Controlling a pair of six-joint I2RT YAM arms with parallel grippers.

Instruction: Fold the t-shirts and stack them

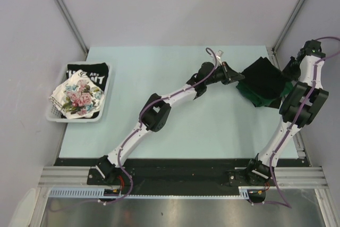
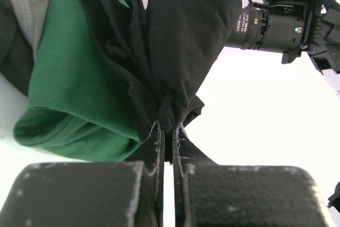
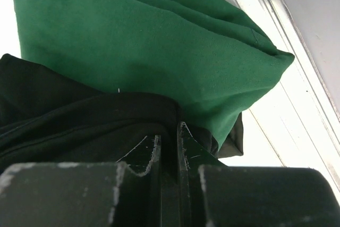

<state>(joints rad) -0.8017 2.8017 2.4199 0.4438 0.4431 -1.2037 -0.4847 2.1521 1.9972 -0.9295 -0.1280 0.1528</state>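
Observation:
I will bring the black edge down onto the green shirt just below with my right gripper and open it to let go, so that one shirt is stacked on top of the other.
A plain black t-shirt (image 1: 264, 74) lies folded on a dark green t-shirt (image 1: 254, 96) at the table's right side. My left gripper (image 1: 234, 76) is shut on the black shirt's left edge, with cloth bunched between its tips (image 2: 167, 127). My right gripper (image 1: 287, 72) is shut on the black shirt's right edge (image 3: 169, 131). In the left wrist view the black shirt (image 2: 186, 41) rises in a bunch over the green shirt (image 2: 69, 94). The green shirt (image 3: 149, 41) lies folded behind the black cloth (image 3: 69, 110) in the right wrist view. A floral-print white shirt (image 1: 79, 97) and a black lettered shirt (image 1: 89, 73) lie in the basket.
The white slatted basket (image 1: 74, 119) stands at the table's left edge. The pale green tabletop (image 1: 175, 126) spreads between the basket and the shirts. A metal frame rail (image 3: 297, 41) runs just right of the green shirt. The right arm's wrist (image 2: 281, 22) shows across from the left gripper.

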